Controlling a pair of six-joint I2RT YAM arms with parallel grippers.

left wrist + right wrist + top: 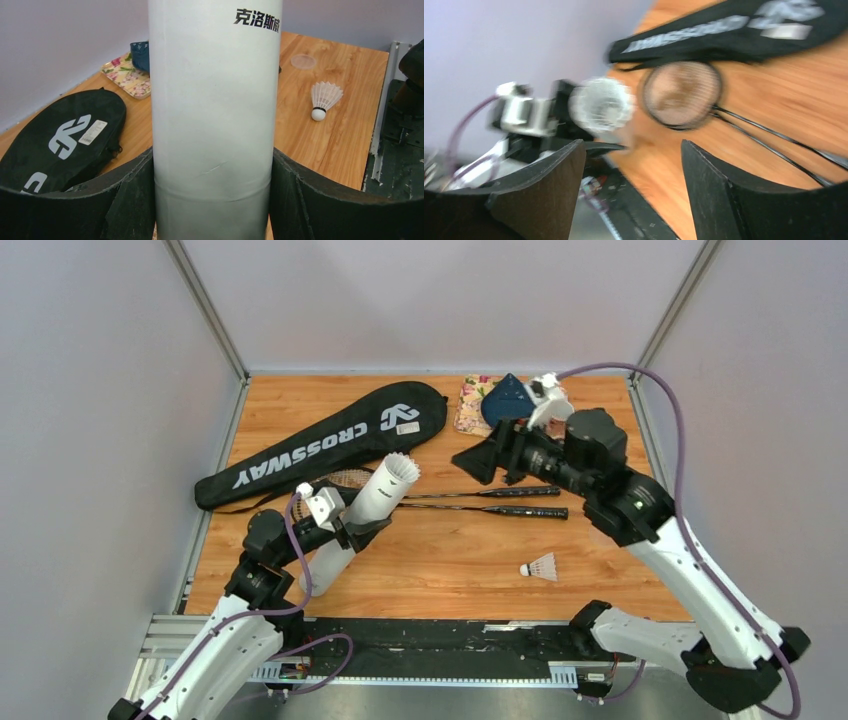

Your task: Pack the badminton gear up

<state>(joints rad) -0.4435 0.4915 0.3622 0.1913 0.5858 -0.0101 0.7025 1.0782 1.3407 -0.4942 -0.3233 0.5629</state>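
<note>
The right gripper moves back and down next, then tilts its fingers downward onto the skirt's edge [549, 566] of the shuttlecock outside the tube.
My left gripper [345, 530] [212, 160] is shut on the white tube [368, 508] [215, 100] and holds it tilted, mouth up and to the right. White shuttlecock feathers [401, 469] [601, 104] show in the tube's mouth. My right gripper [476, 462] [631, 147] hangs open and empty just right of the mouth, above the two rackets [500, 502] [682, 95]. The rackets lie side by side, heads under the tube. One shuttlecock [540, 567] [324, 99] lies on the table at the front right. The black CROSSWAY cover [330, 440] [60, 140] [734, 30] lies at the back left.
A floral tray [470, 408] [125, 77] holding a blue bowl [507, 400] stands at the back, behind my right arm. A clear round lid [303, 61] lies on the wood. Grey walls close in the table on three sides.
</note>
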